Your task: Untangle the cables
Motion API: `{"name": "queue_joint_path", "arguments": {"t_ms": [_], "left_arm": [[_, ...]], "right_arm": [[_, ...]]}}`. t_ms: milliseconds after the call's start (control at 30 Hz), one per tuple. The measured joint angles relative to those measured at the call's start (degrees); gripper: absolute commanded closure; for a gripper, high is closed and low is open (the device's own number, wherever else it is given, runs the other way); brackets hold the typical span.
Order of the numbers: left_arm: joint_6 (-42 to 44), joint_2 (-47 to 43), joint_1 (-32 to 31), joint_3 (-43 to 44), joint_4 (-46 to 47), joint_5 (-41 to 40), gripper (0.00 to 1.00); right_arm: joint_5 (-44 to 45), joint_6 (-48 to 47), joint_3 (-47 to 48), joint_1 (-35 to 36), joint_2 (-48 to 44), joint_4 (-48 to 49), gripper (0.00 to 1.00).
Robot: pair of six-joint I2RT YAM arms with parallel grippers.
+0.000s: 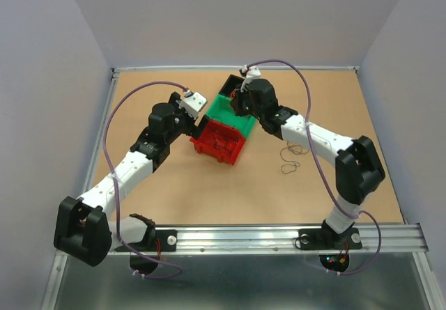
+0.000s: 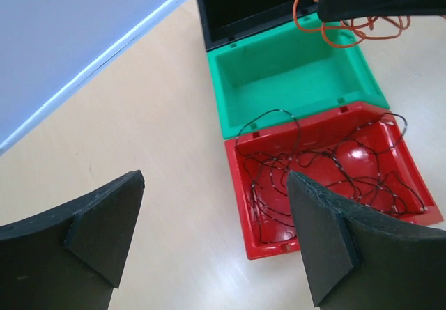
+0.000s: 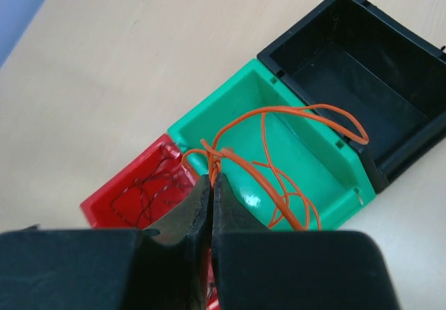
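I will lower my right gripper toward the bottom of the green bin (image 1: 231,115) next and open it there, as that bin is empty below the hanging orange cable.
Three joined bins stand mid-table: red (image 1: 221,141), green (image 1: 228,109) and black (image 1: 231,83). A thin black cable (image 2: 327,174) lies tangled in the red bin (image 2: 259,212). My right gripper (image 3: 212,177) is shut on an orange cable (image 3: 279,153) and holds it above the green bin (image 3: 327,177); the loops hang over the green and black bins (image 2: 341,24). My left gripper (image 2: 216,212) is open and empty above the table, just left of the red bin. Another thin dark cable (image 1: 291,158) lies loose on the table to the right.
The black bin (image 3: 348,66) looks empty. The table's back wall edge (image 2: 90,66) runs close behind the bins. The metal rail (image 1: 279,237) with both arm bases lies along the near edge.
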Motion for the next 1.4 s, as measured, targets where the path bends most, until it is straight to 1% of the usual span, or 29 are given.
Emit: {"name": "queue_joint_path", "arguments": {"t_ms": [67,233,400,533,633,667,700,767,800,833,867,933,967,1033,1100,1133,1233,1400], "left_arm": [[-0.87,0.0,1.22,0.0,0.5,-0.37,0.05],[-1.9,0.0,2.71,0.0,1.29,-0.68,0.05],[-2.27,0.0,2.73,0.0,1.33,-0.63,0.04],[-2.34,0.0,2.78,0.0,1.31,-0.68,0.04],[-2.34,0.0,2.95,0.0,1.31,-0.79,0.05],[-2.36,0.0,2.97,0.0,1.33,-0.83,0.05],[-2.34,0.02,2.97,0.0,1.31,-0.94,0.04],[-2.36,0.02,2.97,0.0,1.33,-1.01,0.04],[-2.36,0.02,2.97,0.0,1.33,-1.01,0.05],[-2.36,0.02,2.97,0.0,1.33,-1.03,0.05],[-2.36,0.02,2.99,0.0,1.33,-1.07,0.04],[-2.36,0.02,2.99,0.0,1.36,-1.07,0.05],[-2.36,0.02,2.97,0.0,1.36,-1.09,0.04],[-2.36,0.02,2.99,0.0,1.36,-1.09,0.05],[-2.36,0.04,2.99,0.0,1.33,-1.05,0.05],[-2.36,0.04,2.99,0.0,1.33,-1.01,0.04],[-2.34,0.04,2.99,0.0,1.33,-0.87,0.05],[-2.34,0.57,2.99,0.0,1.33,-0.72,0.05]], "right_arm": [[-0.85,0.26,4.11,-0.92,5.42,0.44,0.99],[0.02,0.66,9.79,-2.19,15.43,1.9,1.0],[0.22,0.7,10.71,-2.75,21.79,1.9,0.99],[-3.3,0.87,10.93,-2.78,26.38,1.81,1.0],[-5.46,0.87,11.04,-2.8,27.1,1.33,0.99],[-5.86,0.85,11.04,-2.78,27.1,1.36,0.94],[-6.54,0.79,11.04,-2.64,27.04,1.57,0.87],[-6.99,0.66,11.04,-2.4,26.75,1.46,0.79],[-6.99,0.5,11.04,-2.23,26.49,1.44,0.75],[-7.08,0.44,10.91,-2.16,25.92,1.42,0.66],[-7.08,0.42,10.82,-2.12,25.49,1.42,0.62],[-6.73,0.28,9.01,-2.01,22.95,2.45,0.59],[-5.75,0.44,6.71,-1.88,19.76,2.54,0.56],[-4.15,0.52,2.95,-1.81,14.32,3.89,0.53],[-1.99,0.87,-1.51,-1.81,8.52,5.97,0.46],[-1.25,1.01,-3.1,-1.81,6.45,6.91,0.41],[2.73,1.64,-9.6,-1.81,-1.66,9.99,0.37],[11.23,2.8,-15.54,-1.84,-8.46,10.43,0.31]]}}
